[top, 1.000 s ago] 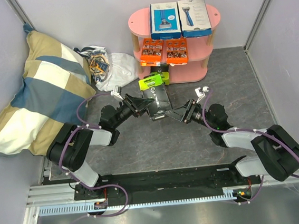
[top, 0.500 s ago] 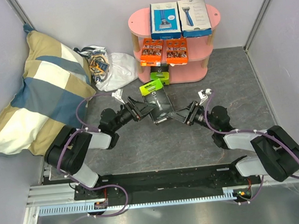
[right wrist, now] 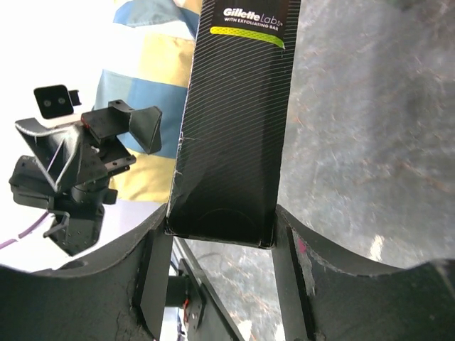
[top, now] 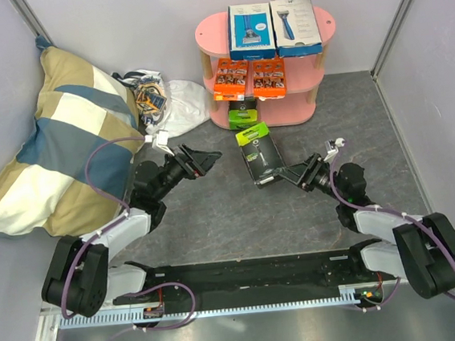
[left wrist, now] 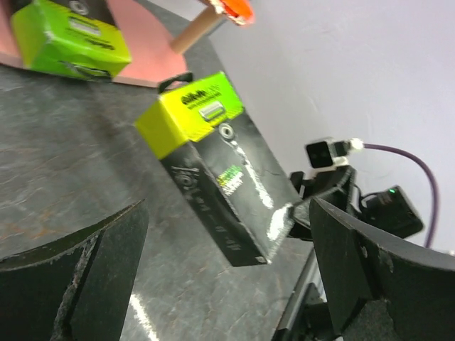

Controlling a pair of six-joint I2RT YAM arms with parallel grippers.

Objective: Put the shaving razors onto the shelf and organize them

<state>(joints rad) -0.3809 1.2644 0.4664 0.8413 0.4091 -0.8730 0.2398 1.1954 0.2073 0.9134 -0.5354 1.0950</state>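
I need to carry the black box outward with my right gripper onto the empty part of the shelf's bottom board (top: 280, 112), next to the lime-green box, and let it go there.
The pink shelf (top: 322, 18) stands at the back. Its top board carries a blue box (top: 250, 31) and a white box (top: 294, 25), both razor packs. Two orange boxes (top: 231, 77) (top: 268, 76) lie on the middle board. A lime-green box (top: 243, 116) (left wrist: 71, 39) sits on the bottom board. My right gripper (top: 281, 173) (right wrist: 222, 213) is shut on the near end of a black box with a lime-green end (top: 258, 153) (right wrist: 238, 121) (left wrist: 220, 170), held just above the floor in front of the shelf. My left gripper (top: 209, 160) (left wrist: 229, 227) is open and empty, left of that box.
A large checked pillow (top: 62, 130) leans against the left wall. A white plastic bag (top: 168, 102) of small colourful items lies between the pillow and the shelf. Grey walls close in the left, back and right sides.
My left gripper has opened, let go of the black box and drawn back to the left. The right gripper has kept the box and shifted it slightly right.
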